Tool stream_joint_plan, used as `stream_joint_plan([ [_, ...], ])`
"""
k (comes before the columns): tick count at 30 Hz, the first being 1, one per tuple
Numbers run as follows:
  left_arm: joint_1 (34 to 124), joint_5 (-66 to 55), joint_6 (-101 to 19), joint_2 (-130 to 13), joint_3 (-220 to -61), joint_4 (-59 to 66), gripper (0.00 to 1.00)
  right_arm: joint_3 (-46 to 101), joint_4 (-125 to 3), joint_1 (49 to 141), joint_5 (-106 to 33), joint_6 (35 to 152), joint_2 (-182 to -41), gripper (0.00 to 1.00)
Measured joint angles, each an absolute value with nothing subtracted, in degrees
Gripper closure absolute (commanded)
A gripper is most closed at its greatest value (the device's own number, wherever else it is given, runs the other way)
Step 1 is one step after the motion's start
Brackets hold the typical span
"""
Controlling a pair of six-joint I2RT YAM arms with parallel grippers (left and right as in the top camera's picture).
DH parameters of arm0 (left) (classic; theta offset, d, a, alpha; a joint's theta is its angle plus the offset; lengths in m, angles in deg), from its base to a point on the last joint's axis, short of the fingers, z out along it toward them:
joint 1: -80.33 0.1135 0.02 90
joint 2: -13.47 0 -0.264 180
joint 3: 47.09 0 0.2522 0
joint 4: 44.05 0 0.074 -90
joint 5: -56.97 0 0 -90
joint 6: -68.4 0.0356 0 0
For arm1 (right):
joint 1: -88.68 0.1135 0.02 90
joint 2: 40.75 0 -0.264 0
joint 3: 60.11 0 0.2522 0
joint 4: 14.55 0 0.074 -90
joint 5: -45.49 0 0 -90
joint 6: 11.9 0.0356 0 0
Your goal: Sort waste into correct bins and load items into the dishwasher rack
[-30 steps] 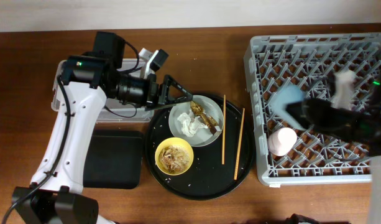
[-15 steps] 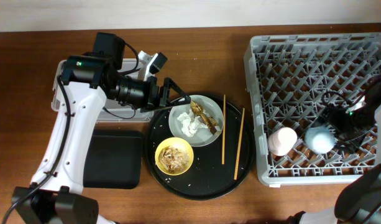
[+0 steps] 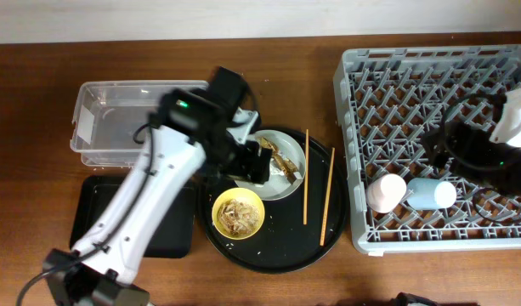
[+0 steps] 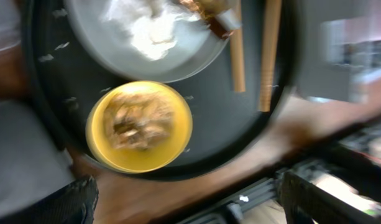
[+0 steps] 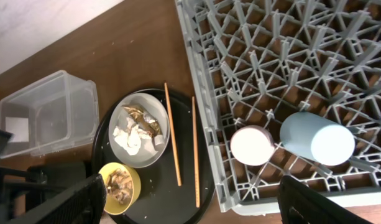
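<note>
I will move my left gripper back and down onto the rim of the yellow bowl [image 3: 238, 212] facing the chopsticks, where bare tray leaves room.
The pale grey plate [image 3: 281, 183] on the round black tray holds a white tissue [image 4: 146, 28] and a gold-brown wrapper [image 3: 282, 157]. The yellow bowl [image 3: 238, 212] with food scraps [image 4: 137, 121] sits in front of it. Two chopsticks [image 3: 306, 177] lie to the plate's right. My left gripper [image 3: 253, 161] hovers open above the plate's left part; in its wrist view [image 4: 190, 208] nothing is between the fingers. The pink cup [image 3: 386, 192] and light blue cup [image 3: 432, 194] lie in the dishwasher rack [image 3: 430, 59]. My right gripper [image 3: 443, 144] is open above the rack, empty [image 5: 196, 205].
The clear tub [image 3: 124, 123] stands at the back left. The shallow black tray [image 3: 154, 229] lies in front of it, partly under my left arm. The round black tray [image 3: 277, 251] sits between them and the rack.
My left arm swung from over the clear tub to above the plate. My right gripper let go of the light blue cup beside the pink cup and drew back.
</note>
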State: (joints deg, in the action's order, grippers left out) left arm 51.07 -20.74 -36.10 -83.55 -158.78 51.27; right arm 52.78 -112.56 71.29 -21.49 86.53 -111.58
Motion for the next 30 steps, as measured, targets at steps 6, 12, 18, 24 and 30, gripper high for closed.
stream_joint_plan([
  [6, 34.35, -36.8, -51.58, -83.39, -140.75, 35.01, 0.45, 52.76, -113.63, 71.53, -21.46, 86.46, -112.37, 0.13],
  [12, 29.04, -44.45, -59.84, -83.55, -124.99, 20.59, 0.71, 52.76, -113.63, 71.53, -21.46, 86.46, -112.39, 0.12],
  [18, 29.02, -42.79, -60.41, -83.52, -120.4, 13.59, 0.83, 52.76, -113.63, 71.53, -21.46, 86.44, -112.39, 0.12],
  [24, 29.02, -44.23, -60.28, -83.7, -120.29, 13.37, 0.99, 52.76, -113.63, 71.53, -21.46, 86.42, -112.39, 0.12],
  [30, 28.98, -44.17, -60.39, -84.05, -120.75, 14.2, 0.85, 52.76, -113.92, 71.53, -21.46, 86.44, -112.39, 0.12],
])
